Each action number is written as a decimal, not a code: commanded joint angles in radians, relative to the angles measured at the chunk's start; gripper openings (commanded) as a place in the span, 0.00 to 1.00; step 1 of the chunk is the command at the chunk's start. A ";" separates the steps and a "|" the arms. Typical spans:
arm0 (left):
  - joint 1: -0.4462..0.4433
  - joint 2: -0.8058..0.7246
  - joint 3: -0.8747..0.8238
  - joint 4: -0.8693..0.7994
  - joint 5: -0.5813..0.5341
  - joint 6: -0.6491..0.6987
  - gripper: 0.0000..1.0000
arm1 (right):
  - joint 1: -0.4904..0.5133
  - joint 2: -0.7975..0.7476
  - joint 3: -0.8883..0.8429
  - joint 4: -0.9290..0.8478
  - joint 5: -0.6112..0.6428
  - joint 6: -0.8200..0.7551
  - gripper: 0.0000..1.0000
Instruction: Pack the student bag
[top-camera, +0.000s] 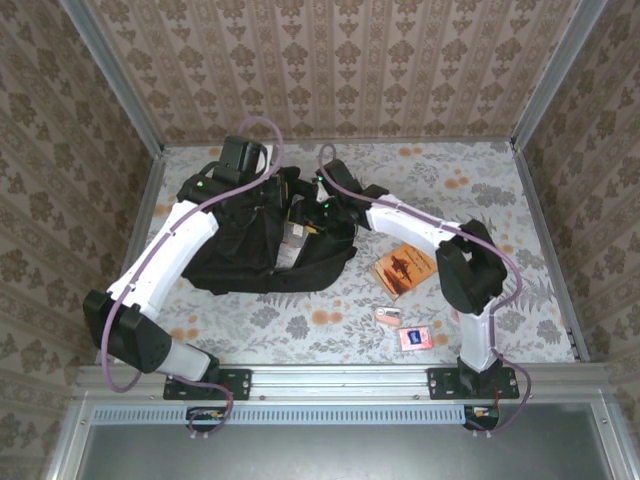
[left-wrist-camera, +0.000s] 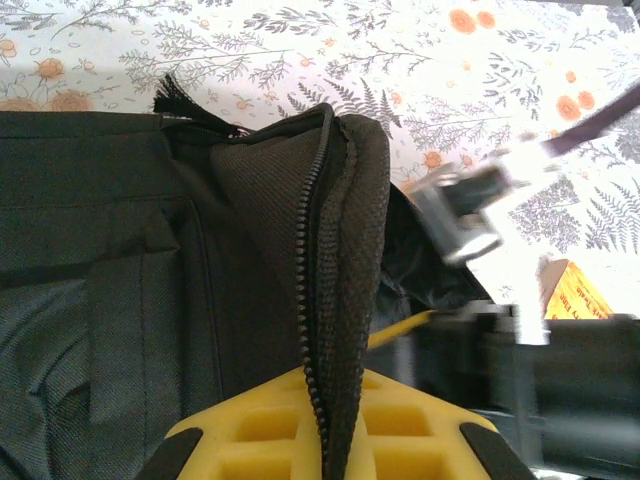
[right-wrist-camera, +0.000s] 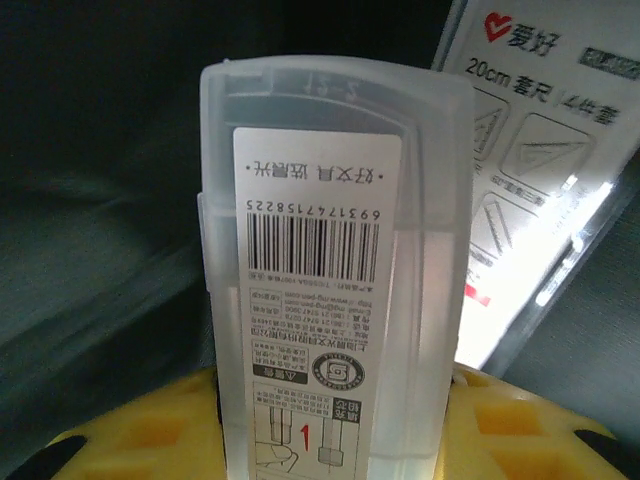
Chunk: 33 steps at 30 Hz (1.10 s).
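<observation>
Next, my right gripper lowers the translucent case down and deeper through the bag's opening (top-camera: 296, 236) before releasing it, because the bag's opening is held up around it.
The student bag (top-camera: 250, 250) is a big black fabric backpack lying left of the table's middle, its mouth held up. My left gripper (top-camera: 252, 185) is at the bag's far edge. In the left wrist view it (left-wrist-camera: 335, 445) is shut on the bag's zippered rim (left-wrist-camera: 340, 250), which stands up between the yellow fingers (left-wrist-camera: 250, 430). My right gripper (top-camera: 322, 207) reaches into the mouth from the right. In the right wrist view it (right-wrist-camera: 335, 450) is shut on a translucent plastic case (right-wrist-camera: 330, 300) with a barcode label, upright inside the dark bag (right-wrist-camera: 100, 200). A white ruler-set packet (right-wrist-camera: 540, 150) lies beside the case.
An orange book (top-camera: 403, 268) lies right of the bag, also seen as the orange book (left-wrist-camera: 575, 290) in the left wrist view. A small pale item (top-camera: 388, 316) and a pink card (top-camera: 415, 338) sit near the front. Patterned walls and metal posts ring the floral table (top-camera: 450, 180).
</observation>
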 joint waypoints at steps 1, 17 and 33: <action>0.007 -0.040 0.061 0.053 0.030 0.000 0.00 | 0.025 0.065 0.007 0.214 0.025 0.190 0.32; 0.015 -0.024 0.080 0.079 0.075 -0.039 0.00 | 0.147 0.391 0.256 0.462 0.035 0.476 0.42; 0.071 -0.052 0.046 0.069 0.048 -0.048 0.00 | 0.147 0.268 0.150 0.380 0.086 0.348 0.72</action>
